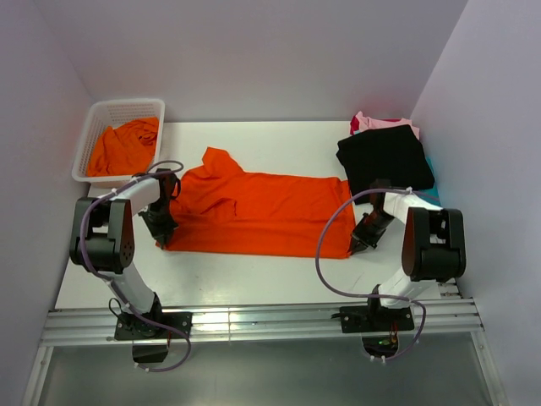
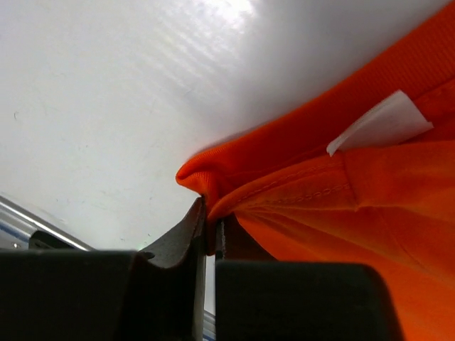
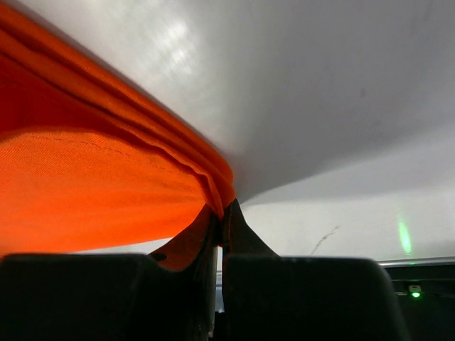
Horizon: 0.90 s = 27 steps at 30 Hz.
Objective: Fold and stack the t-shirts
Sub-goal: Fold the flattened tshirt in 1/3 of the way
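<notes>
My right gripper is going to drag the shirt's corner back and let go of it on the tabletop by the bar, as that part is empty back of the gripper.
An orange t-shirt lies spread across the middle of the white table. My left gripper is shut on its near left corner; in the left wrist view the orange fabric, with a white label, is pinched between the jaws. My right gripper is shut on its near right corner; in the right wrist view the bunched orange fabric runs into the closed jaws. A folded black t-shirt tops a stack at the back right, with pink and teal shirts under it.
A white mesh basket at the back left holds another orange shirt. Grey walls close in on the left, back and right. A metal rail runs along the near edge.
</notes>
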Available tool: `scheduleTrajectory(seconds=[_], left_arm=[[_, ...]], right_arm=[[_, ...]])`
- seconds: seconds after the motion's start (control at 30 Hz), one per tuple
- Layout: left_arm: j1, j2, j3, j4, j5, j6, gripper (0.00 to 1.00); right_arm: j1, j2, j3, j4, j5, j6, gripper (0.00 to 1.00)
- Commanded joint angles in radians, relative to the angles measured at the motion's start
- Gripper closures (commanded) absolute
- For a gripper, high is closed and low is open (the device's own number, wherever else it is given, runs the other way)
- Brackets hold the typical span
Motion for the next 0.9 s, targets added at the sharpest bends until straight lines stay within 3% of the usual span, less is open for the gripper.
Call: scheduleTrajectory(seconds=[0.0, 0.27, 0.43, 0.53, 0.57, 0.6, 0.7, 0.87], left_arm=[[0.002, -0.029, -0.018, -0.077, -0.02, -0.057, 1.0], [-0.05, -0.356, -0.177, -0.241, 0.093, -0.163, 1.0], [-0.07, -0.483, -0.194, -0.324, 0.137, -0.197, 0.98], [-0.08, -0.534, -0.133, -0.417, 0.157, -0.218, 0.58], [-0.083, -0.552, -0.081, -0.425, 0.189, -0.2, 0.05], [-0.085, -0.571, -0.055, -0.428, 0.22, -0.197, 0.0], [-0.085, -0.6, 0.025, -0.425, 0.319, -0.23, 0.0], [-0.087, -0.467, 0.288, -0.33, 0.323, -0.151, 0.01]], right_arm=[[-0.011, -0.046, -0.076, 0.018, -0.048, 0.053, 1.0], [-0.037, -0.182, -0.177, -0.077, -0.022, 0.092, 1.0], [-0.054, -0.262, -0.193, -0.169, 0.036, 0.095, 1.0], [-0.058, -0.337, -0.165, -0.237, 0.003, 0.09, 0.99], [-0.058, -0.337, -0.15, -0.292, 0.01, 0.092, 0.9], [-0.051, -0.333, -0.122, -0.306, 0.013, 0.095, 0.78], [-0.044, -0.32, -0.053, -0.35, 0.052, 0.099, 0.55], [-0.043, -0.299, 0.048, -0.371, 0.069, 0.108, 0.44]])
